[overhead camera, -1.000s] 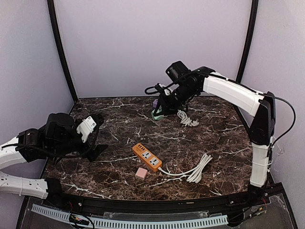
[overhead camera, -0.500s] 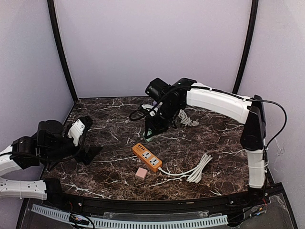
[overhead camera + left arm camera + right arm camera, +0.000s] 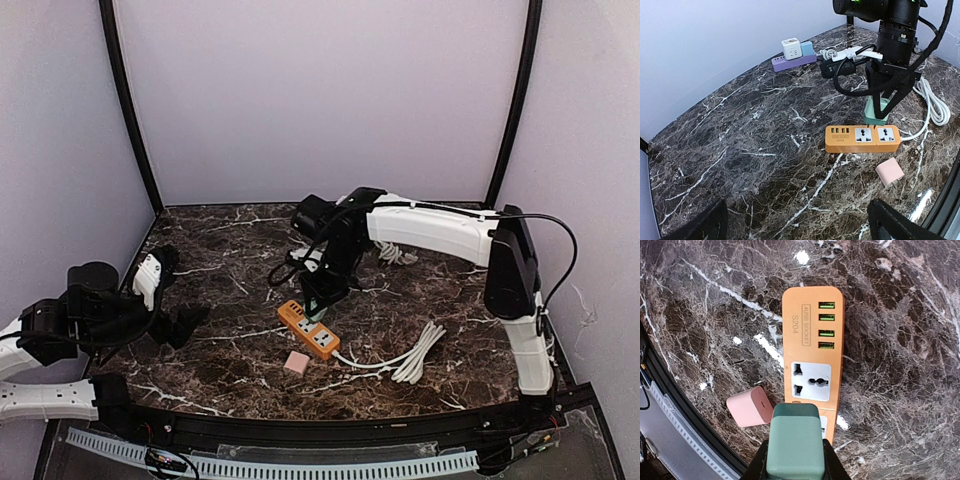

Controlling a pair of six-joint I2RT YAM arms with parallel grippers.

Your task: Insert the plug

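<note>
My right gripper holds the green plug, and the white socket (image 3: 811, 381) beside the USB ports is free. Next I will shift my right gripper toward those ports, lower the plug into that socket and let it go.
My right gripper (image 3: 314, 300) is shut on a green plug (image 3: 792, 442) and holds it just above the orange power strip (image 3: 308, 328), over the strip's second socket. The green plug also shows in the left wrist view (image 3: 874, 113), held behind the orange strip (image 3: 862, 138). In the right wrist view the strip (image 3: 812, 350) shows several USB ports and a free white socket (image 3: 811, 381). My left gripper (image 3: 178, 320) is open and empty, high over the table at the left, well away from the strip.
A pink charger (image 3: 296, 362) lies just in front of the strip, also in the right wrist view (image 3: 748, 406). The strip's white cable (image 3: 405, 358) coils to the right. A purple strip with cube adapters (image 3: 794, 54) and a white cord bundle (image 3: 392, 252) lie at the back.
My right arm has carried the green plug from the back of the table forward and left, down to just above the orange strip. My left arm has drawn back toward the near left.
</note>
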